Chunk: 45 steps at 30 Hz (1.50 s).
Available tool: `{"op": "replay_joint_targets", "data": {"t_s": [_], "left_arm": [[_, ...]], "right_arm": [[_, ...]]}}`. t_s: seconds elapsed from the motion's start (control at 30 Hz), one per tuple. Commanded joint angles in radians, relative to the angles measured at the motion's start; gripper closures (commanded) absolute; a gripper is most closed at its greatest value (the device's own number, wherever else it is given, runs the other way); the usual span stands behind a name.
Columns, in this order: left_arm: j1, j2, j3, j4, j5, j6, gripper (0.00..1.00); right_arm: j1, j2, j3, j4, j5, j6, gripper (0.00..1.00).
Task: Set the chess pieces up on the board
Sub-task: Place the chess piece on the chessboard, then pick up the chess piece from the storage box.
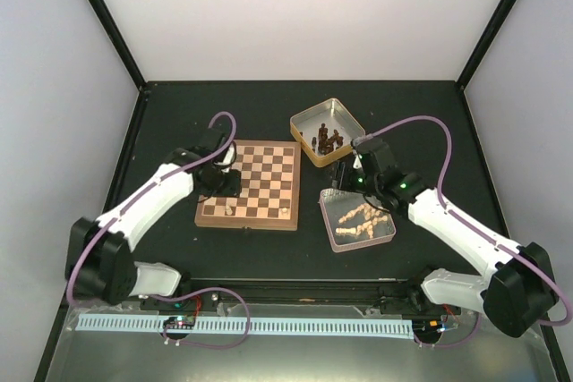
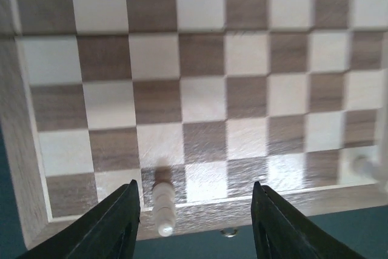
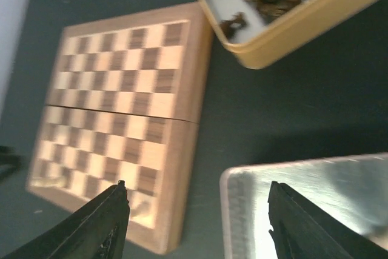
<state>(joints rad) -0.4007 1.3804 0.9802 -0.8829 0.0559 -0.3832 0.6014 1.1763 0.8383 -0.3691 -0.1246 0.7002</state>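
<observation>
I will move my right gripper down back into the silver tin next and close it on the far cream piece (image 1: 347, 216) (image 3: 374, 238), which lies lower and further right, at the far edge of the heap.
The board (image 1: 255, 176) lies left of centre on the dark table. A cream piece (image 1: 231, 209) stands on its near row, and another cream piece (image 1: 285, 210) stands near its right corner. My left gripper (image 1: 220, 182) hovers over the board's left part. In the left wrist view it is open (image 2: 194, 225) and empty, with a cream piece (image 2: 162, 205) standing just inside the left finger and a second piece (image 2: 362, 165) at the right edge. Several loose cream pieces (image 1: 360, 218) lie in a tin. My right gripper (image 1: 346, 176) is open (image 3: 197, 225) and empty between the board (image 3: 121, 89) and that tin (image 3: 315, 210).
A yellow-sided tin (image 1: 327, 131) holding dark brown pieces stands behind the right gripper; it also shows in the right wrist view (image 3: 291, 28). The silver tin (image 1: 335, 230) with the cream pieces sits to the right of the board. Pale walls edge the table.
</observation>
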Motion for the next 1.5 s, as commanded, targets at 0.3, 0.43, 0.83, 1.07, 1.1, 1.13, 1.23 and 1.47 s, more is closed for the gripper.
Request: {"op": "replay_joint_targets", "data": {"t_s": [0.3, 0.43, 0.83, 1.07, 1.1, 1.13, 1.23, 1.47], "left_arm": [[-0.004, -0.521, -0.138, 0.399, 0.006, 0.046, 0.37], [-0.003, -0.645, -0.209, 0.487, -0.021, 0.044, 0.26], [-0.001, -0.757, -0.258, 0.497, -0.081, 0.047, 0.13], [-0.002, -0.797, -0.256, 0.456, -0.111, 0.046, 0.13], [-0.001, -0.808, -0.256, 0.449, -0.114, 0.045, 0.12], [-0.001, -0.819, -0.258, 0.441, -0.115, 0.042, 0.12], [-0.002, -0.853, -0.259, 0.408, -0.122, 0.032, 0.11], [-0.001, -0.956, -0.259, 0.352, -0.113, 0.023, 0.07]], "right_arm": [[-0.067, 0.092, -0.086, -0.235, 0.362, -0.108, 0.56], [-0.09, 0.168, -0.077, -0.245, 0.367, -0.138, 0.6], [-0.097, 0.252, -0.067, -0.245, 0.323, -0.172, 0.85], [-0.097, 0.18, -0.044, -0.276, 0.317, -0.158, 0.99], [-0.096, 0.165, -0.038, -0.283, 0.316, -0.156, 0.99], [-0.095, 0.149, -0.031, -0.291, 0.311, -0.154, 0.99], [-0.095, 0.107, -0.012, -0.301, 0.282, -0.144, 0.99], [-0.044, 0.053, 0.051, -0.299, 0.167, -0.11, 0.99]]}}
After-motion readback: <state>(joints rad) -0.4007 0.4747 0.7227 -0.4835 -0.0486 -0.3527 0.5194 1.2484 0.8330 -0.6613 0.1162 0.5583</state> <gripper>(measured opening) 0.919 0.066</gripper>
